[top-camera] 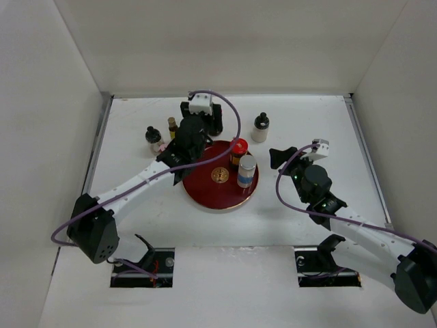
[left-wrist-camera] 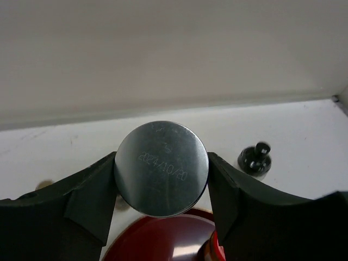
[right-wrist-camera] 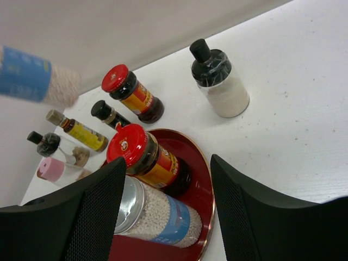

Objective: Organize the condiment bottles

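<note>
The space beside the red-capped jar on the tray [top-camera: 205,195] is clear, so the robot's left gripper will bring the silver-lidded jar down onto the far part of the tray next.
My left gripper [top-camera: 201,117] is shut on a silver-capped, blue-banded shaker [left-wrist-camera: 161,167], held above the table behind the round dark-red tray [top-camera: 205,195]; the shaker also shows in the right wrist view [right-wrist-camera: 27,76]. On the tray stand a red-capped dark jar [top-camera: 239,150] and a second silver-capped shaker [top-camera: 246,171]. My right gripper [top-camera: 281,158] is open and empty, right of the tray, facing these two. A black-capped white bottle [top-camera: 260,128] stands behind the tray. At the back left are a second red-capped jar [right-wrist-camera: 130,92], a small black-capped bottle [right-wrist-camera: 106,113], a slim yellow bottle [top-camera: 173,126], another black-capped bottle [top-camera: 153,137] and a pink-capped one [right-wrist-camera: 51,168].
White walls close the table at the back and both sides. Two dark rectangular openings [top-camera: 143,268] lie at the near edge by the arm bases.
</note>
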